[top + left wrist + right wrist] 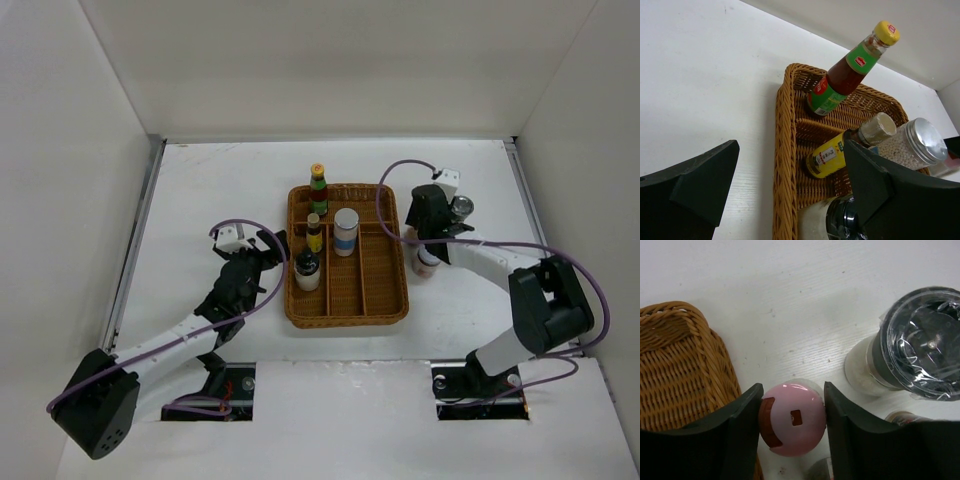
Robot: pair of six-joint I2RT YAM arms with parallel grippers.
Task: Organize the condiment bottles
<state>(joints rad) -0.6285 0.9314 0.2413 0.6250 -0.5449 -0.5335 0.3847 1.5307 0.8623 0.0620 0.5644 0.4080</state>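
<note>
Next, my right gripper lifts across the tray's rim, back and to the left in the top view. It then lowers and releases on the tray's empty bottom before the blue-banded jar.
The pink-lidded jar [792, 419] stands on the table just right of the wicker tray [680, 365]. My right gripper [792, 400] is shut on its lid, one finger pressed on each side; it also shows in the top view [428, 250]. In the tray [385, 300] stand the green-labelled yellow-capped bottle [318, 188], a yellow-labelled dark bottle [314, 232], the blue-banded jar [346, 231] and a black-capped white bottle [307, 269]. My left gripper [262, 255] is open and empty at the tray's left rim [785, 165], straddling it. The green-labelled bottle [840, 80] is beyond it.
A glass shaker with a dark, plastic-wrapped top [910, 355] stands right of the pink-lidded jar, seen as a silver-topped shaker in the top view [461, 208]. A small brown-capped item [905, 416] peeks out below it. White walls enclose the table on three sides.
</note>
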